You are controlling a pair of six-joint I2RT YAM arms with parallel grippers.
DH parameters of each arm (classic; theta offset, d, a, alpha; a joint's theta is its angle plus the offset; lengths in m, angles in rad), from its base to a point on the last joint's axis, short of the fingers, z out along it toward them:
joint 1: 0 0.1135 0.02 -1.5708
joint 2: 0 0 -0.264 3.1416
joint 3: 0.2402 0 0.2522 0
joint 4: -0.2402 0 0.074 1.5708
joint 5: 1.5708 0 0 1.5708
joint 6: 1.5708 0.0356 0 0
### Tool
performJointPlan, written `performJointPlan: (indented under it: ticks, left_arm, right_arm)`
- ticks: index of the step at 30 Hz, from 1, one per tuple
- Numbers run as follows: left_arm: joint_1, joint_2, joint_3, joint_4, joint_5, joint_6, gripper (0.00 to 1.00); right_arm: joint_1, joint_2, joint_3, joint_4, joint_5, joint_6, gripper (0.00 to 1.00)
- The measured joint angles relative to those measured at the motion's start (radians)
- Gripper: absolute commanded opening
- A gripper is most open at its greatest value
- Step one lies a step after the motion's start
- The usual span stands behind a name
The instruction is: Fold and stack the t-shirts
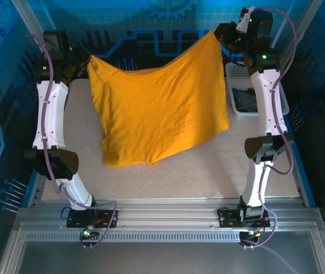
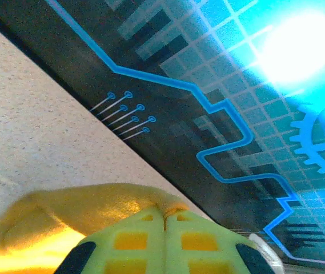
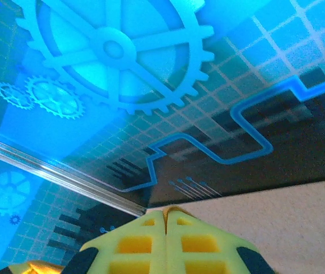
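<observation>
I will next sweep my left gripper back toward my base at about the same height and release, because the shirt is still hanging in the air.
The orange-yellow t-shirt [image 1: 159, 111] hangs spread in the air between both arms, its lower edge swinging above the table. My left gripper [image 1: 85, 60] is shut on the shirt's upper left corner; in the left wrist view the cloth [image 2: 88, 211] bunches out from between the closed fingers [image 2: 133, 242]. My right gripper [image 1: 222, 31] is shut on the upper right corner, held higher; a sliver of orange cloth [image 3: 173, 210] peeks from its closed fingertips [image 3: 196, 242]. The dark grey t-shirt [image 1: 244, 100] lies in the white basket at the right.
The white lattice basket [image 1: 231, 71] stands at the table's right edge beside the right arm. Bare speckled tabletop [image 1: 208, 165] lies in front of the hanging shirt. A blue patterned back wall [image 1: 151, 23] closes off the far side.
</observation>
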Motion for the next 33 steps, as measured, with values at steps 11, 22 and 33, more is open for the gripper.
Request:
performJointPlan:
  ticks: [11,22,33]
  left_arm:
    - [0.094,-0.147,0.128,0.143,0.161,-0.173,0.00]
    - [-0.088,-0.870,-0.774,0.080,0.126,-0.323,0.14]
    - [-0.212,-0.946,-1.383,0.010,0.110,-0.487,0.49]
  right_arm:
    - [-0.102,0.011,0.132,0.029,-0.052,0.104,0.00]
    - [-0.147,-0.673,-0.886,0.058,0.076,0.024,0.01]
    - [-0.122,-0.740,-1.497,-0.018,0.327,0.008,0.47]
